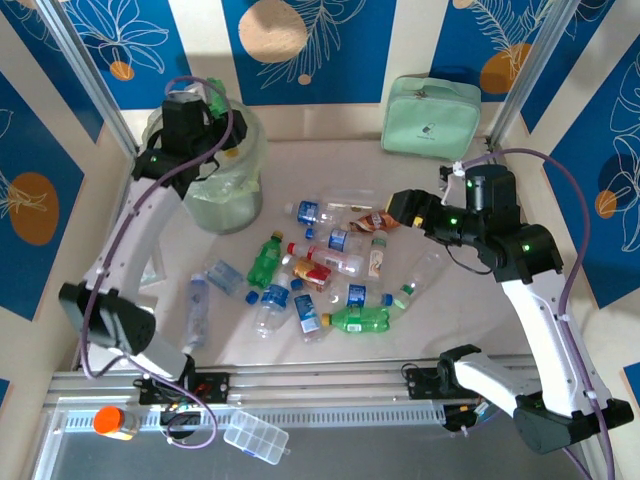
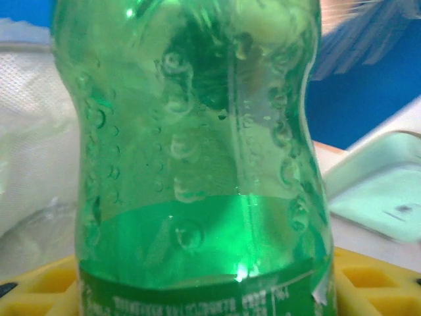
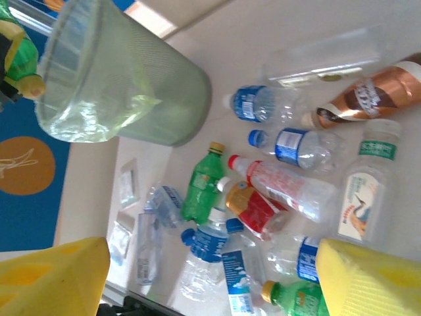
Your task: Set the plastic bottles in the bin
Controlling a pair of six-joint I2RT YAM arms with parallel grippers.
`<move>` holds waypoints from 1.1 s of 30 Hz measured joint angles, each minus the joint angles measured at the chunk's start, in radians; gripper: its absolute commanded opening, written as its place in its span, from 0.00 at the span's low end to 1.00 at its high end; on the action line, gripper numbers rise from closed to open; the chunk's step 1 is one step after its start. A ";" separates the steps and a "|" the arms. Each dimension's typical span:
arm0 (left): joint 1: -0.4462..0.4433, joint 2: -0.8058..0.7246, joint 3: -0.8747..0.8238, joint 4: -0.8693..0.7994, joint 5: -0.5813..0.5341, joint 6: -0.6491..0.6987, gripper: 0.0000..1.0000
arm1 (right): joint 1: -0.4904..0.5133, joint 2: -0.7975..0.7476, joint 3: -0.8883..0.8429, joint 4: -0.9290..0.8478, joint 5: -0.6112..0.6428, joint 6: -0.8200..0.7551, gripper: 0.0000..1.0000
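Note:
My left gripper moves down into the bin's opening (image 2: pixel 33 131) next, its fingers tilting toward the bottom of the bin, to release the green bottle inside the liner.
My left gripper (image 1: pixel 208 108) hangs over the bin (image 1: pixel 236 186) at the back left, shut on a green plastic bottle (image 1: pixel 216 94). The left wrist view has that green bottle (image 2: pixel 197 164) up close between the yellow pads (image 2: pixel 39 289). The bin (image 3: pixel 151 99) is a round translucent basket with a pale green liner. Several plastic bottles lie mid-table, among them an upright-labelled green one (image 1: pixel 265 258) and a green one on its side (image 1: pixel 360 319). My right gripper (image 1: pixel 400 208) hovers open above the right of the pile. Nearest its pads (image 3: pixel 368 280) lies a brown-wrapped bottle (image 3: pixel 202 179).
A mint-green zippered case (image 1: pixel 430 118) stands at the back right by the wall. An orange-capped jar (image 1: pixel 115 421) and a clear compartment box (image 1: pixel 257 437) sit on the near ledge below the metal rail (image 1: pixel 320 380). Metal frame posts stand at both back corners.

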 measured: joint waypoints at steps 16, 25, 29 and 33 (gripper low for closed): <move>0.087 0.385 0.307 -0.297 -0.103 -0.166 0.30 | -0.053 0.053 0.032 -0.174 0.033 0.018 0.78; 0.128 0.509 0.332 -0.364 -0.091 -0.236 0.57 | -0.053 0.061 0.009 -0.174 0.033 0.019 0.79; 0.133 0.552 0.333 -0.367 -0.075 -0.259 0.84 | -0.056 0.061 0.002 -0.173 0.032 0.019 0.79; 0.133 0.562 0.333 -0.385 -0.069 -0.272 0.92 | -0.058 0.060 -0.001 -0.173 0.032 0.019 0.79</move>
